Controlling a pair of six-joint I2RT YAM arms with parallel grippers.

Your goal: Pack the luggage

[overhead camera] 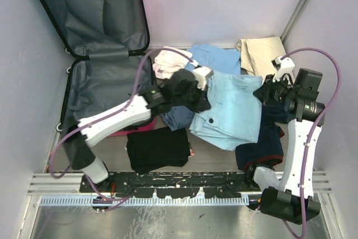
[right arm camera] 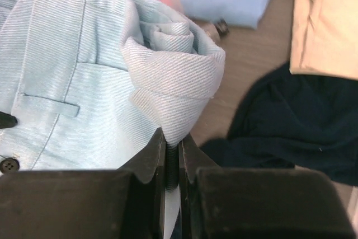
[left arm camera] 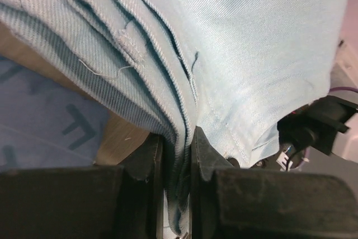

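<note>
I next move my right gripper to the left in the top view and down into the luggage's near half to release the trousers (overhead camera: 229, 107), as the luggage's lining is bare.
The luggage (overhead camera: 95, 48) lies open at the far left, its dark grey lining showing, its pink edge at the near side. Folded light blue trousers (overhead camera: 229, 107) are held up above the middle of the table. My left gripper (overhead camera: 197, 85) is shut on their left edge; the left wrist view shows the folded cloth (left arm camera: 184, 82) pinched between the fingers (left arm camera: 148, 160). My right gripper (overhead camera: 263, 92) is shut on their right edge; the right wrist view shows a bunched corner (right arm camera: 173, 82) between the fingers (right arm camera: 193, 158).
A pink and white garment (overhead camera: 168, 62) and a blue shirt (overhead camera: 215, 57) lie behind the trousers, a beige cloth (overhead camera: 263, 51) at the back right. A dark navy heap (overhead camera: 263, 144) lies front right, a black folded garment (overhead camera: 156, 149) front centre, a blue-grey cloth (overhead camera: 173, 117) under the left gripper.
</note>
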